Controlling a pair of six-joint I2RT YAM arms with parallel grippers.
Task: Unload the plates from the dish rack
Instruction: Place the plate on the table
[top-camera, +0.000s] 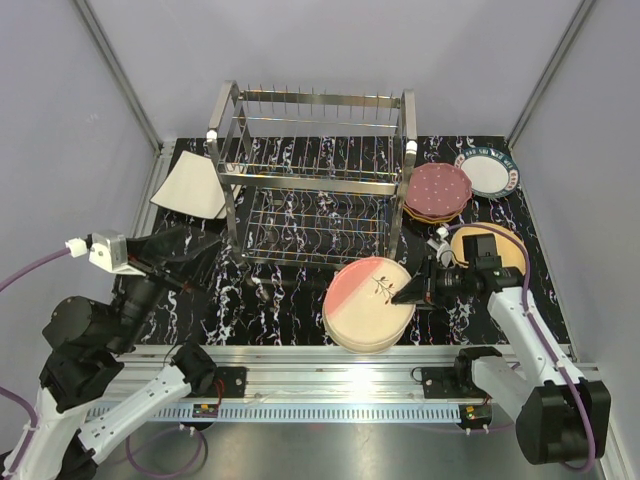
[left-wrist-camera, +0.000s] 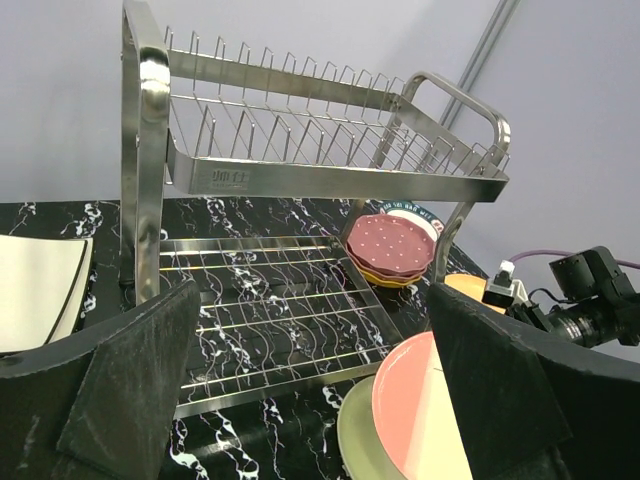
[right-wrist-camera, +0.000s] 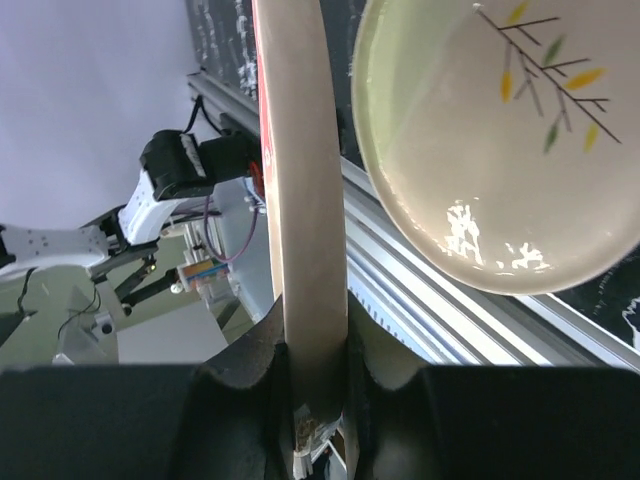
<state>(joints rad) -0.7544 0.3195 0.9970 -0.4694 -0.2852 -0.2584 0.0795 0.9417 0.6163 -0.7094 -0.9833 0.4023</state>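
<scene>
I will lower my right gripper next and set the pink and cream plate onto the cream leaf-pattern plate (right-wrist-camera: 490, 150) before I let go of the pink and cream plate's rim, because there is still a gap between them.
The silver dish rack (top-camera: 312, 170) stands empty at the back middle; it fills the left wrist view (left-wrist-camera: 300, 180). My right gripper (top-camera: 415, 292) is shut on the rim of a pink and cream plate (top-camera: 372, 288) and holds it tilted over a cream stack (top-camera: 362, 330). In the right wrist view the held plate (right-wrist-camera: 300, 150) is edge-on between my jaws (right-wrist-camera: 310, 350), above a cream leaf-pattern plate (right-wrist-camera: 490, 150). My left gripper (top-camera: 185, 255) is open and empty, left of the rack; in the left wrist view (left-wrist-camera: 320, 400) it faces the rack's lower tier.
A squarish white plate (top-camera: 185, 185) lies left of the rack. A maroon dotted stack (top-camera: 437, 190), a teal-rimmed plate (top-camera: 490, 170) and an orange plate (top-camera: 487, 248) lie at the right. The table's front rail (top-camera: 330, 380) runs close to the cream stack.
</scene>
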